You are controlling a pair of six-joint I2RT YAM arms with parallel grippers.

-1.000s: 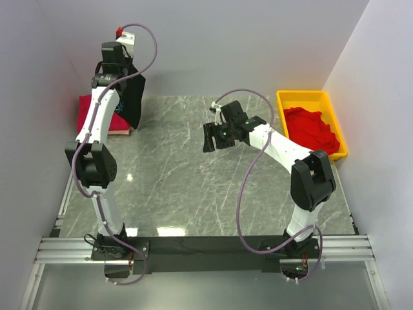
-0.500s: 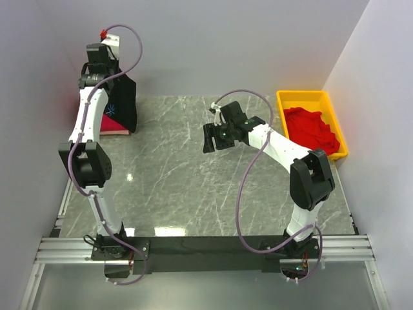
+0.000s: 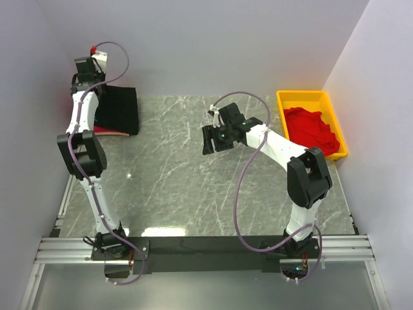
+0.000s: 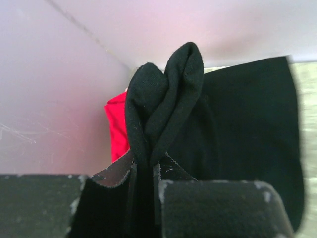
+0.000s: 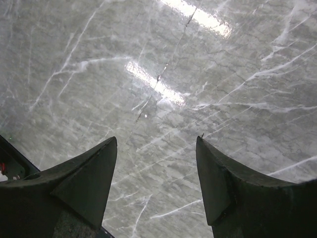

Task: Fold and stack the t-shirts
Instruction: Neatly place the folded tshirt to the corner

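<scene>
I will lower the fold of the black t-shirt with my left gripper and move it toward the nearby side wall, over the red strip (image 4: 118, 125).
A black t-shirt (image 3: 117, 108) lies spread over a folded red t-shirt (image 3: 111, 131) at the table's far left corner. My left gripper (image 3: 86, 79) is shut on a bunched fold of the black t-shirt (image 4: 163, 104) by the back wall; a strip of the red shirt (image 4: 118, 130) shows beneath it. More red t-shirts (image 3: 312, 128) are heaped in the yellow tray (image 3: 308, 98) at the far right. My right gripper (image 3: 208, 138) hovers open over bare marble near the table's middle, with nothing between its fingers (image 5: 94, 173).
Grey marble table (image 3: 193, 187) between white walls on the left, back and right. The yellow tray sits against the right wall. The arms' bases stand on the rail at the near edge.
My left gripper has swung left and down, and the hanging black shirt has dropped to lie spread over the red one. The right arm has barely moved.
</scene>
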